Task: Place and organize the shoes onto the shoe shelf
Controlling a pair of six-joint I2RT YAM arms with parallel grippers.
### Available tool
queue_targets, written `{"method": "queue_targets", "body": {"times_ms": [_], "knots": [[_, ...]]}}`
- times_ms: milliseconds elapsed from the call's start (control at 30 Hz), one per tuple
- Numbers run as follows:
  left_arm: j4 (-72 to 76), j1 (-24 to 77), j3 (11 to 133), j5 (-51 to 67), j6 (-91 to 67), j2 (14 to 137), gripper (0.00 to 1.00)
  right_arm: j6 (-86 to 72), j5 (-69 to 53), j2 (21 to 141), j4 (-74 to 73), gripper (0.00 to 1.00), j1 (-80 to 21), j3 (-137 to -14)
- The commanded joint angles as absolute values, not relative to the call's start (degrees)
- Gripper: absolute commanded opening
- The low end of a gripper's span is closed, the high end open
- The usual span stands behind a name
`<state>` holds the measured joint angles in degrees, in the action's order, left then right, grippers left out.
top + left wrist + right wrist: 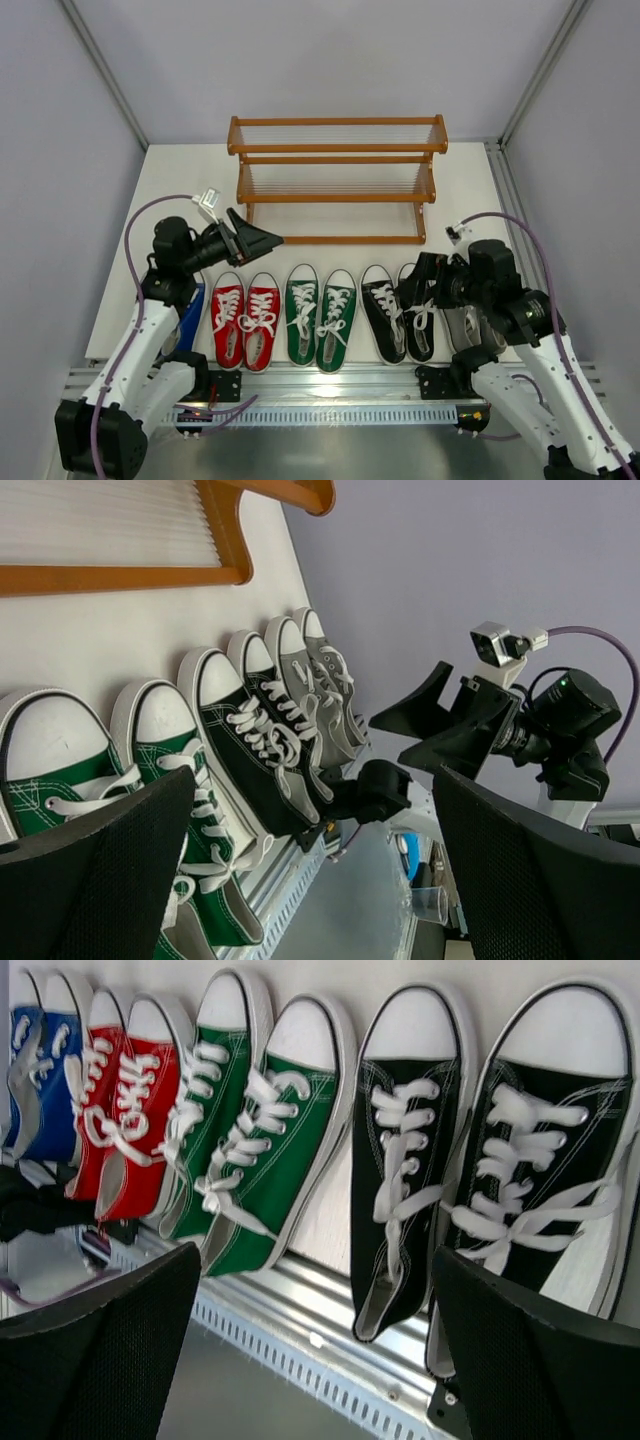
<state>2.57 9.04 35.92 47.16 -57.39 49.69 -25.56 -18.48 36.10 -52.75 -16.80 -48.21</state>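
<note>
The right gripper will next move down and back with a turn over both black shoes, as their inner sides near the heels lie close enough together to straddle.
Five pairs of sneakers lie in a row along the table's front edge, toes toward the shoe shelf [337,180], which holds nothing. From left: blue pair [190,315] mostly hidden under my left arm, red pair [245,320], green pair [320,315], black pair [398,310], grey pair [462,328] partly hidden under my right arm. My left gripper [268,240] is open and empty, held above the table between the red shoes' toes and the shelf. My right gripper [415,285] is open and empty, over the black pair. The right wrist view shows blue [40,1080], red [130,1100], green [260,1130] and black [400,1140] shoes.
The left wrist view shows green [60,770], black [245,750] and grey [320,695] shoes, a shelf rail [120,578] and my right arm [540,725]. A metal rail [330,385] runs along the front edge. Grey walls enclose the table.
</note>
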Motion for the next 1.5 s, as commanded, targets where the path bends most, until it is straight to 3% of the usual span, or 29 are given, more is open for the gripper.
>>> {"method": "queue_targets", "body": {"times_ms": [0, 67, 133, 233, 400, 733, 833, 1100, 1233, 1467], "knots": [[0.4, 10.9, 38.9, 44.2, -54.9, 51.6, 1.00, -32.9, -5.4, 38.4, -55.3, 0.97, -28.4, -49.8], [-2.5, 11.9, 40.1, 42.6, -53.8, 52.6, 1.00, -36.3, 0.1, 44.2, -57.6, 0.97, -38.0, -50.9], [-3.8, 13.1, 40.8, 41.7, -52.4, 53.8, 1.00, -43.5, 14.3, 50.8, -62.7, 0.97, -46.7, -52.5], [-8.5, 13.4, 42.4, 40.7, -49.3, 54.0, 1.00, -52.1, 26.5, 53.8, -68.9, 0.97, -49.7, -54.9], [-13.6, 13.4, 41.6, 37.7, -47.2, 50.9, 1.00, -56.3, 27.9, 51.3, -68.3, 0.97, -49.7, -51.0], [-13.6, 13.4, 40.1, 36.8, -47.3, 51.2, 1.00, -56.8, 18.8, 49.3, -55.9, 1.00, -52.3, -38.7], [-13.4, 13.4, 40.2, 37.0, -47.3, 51.9, 1.00, -55.7, 16.8, 48.9, -52.5, 0.90, -52.5, -36.2], [-13.5, 13.4, 39.7, 36.7, -47.3, 51.9, 1.00, -52.5, 17.0, 52.8, -45.8, 0.52, -52.5, -33.8], [-14.0, 13.4, 39.7, 36.8, -47.1, 51.7, 1.00, -51.9, 18.9, 57.0, -43.9, 0.43, -52.6, -34.3], [-15.0, 13.4, 40.0, 36.5, -46.3, 50.5, 1.00, -53.3, 21.4, 65.3, -43.2, 0.42, -52.6, -33.7]]}}
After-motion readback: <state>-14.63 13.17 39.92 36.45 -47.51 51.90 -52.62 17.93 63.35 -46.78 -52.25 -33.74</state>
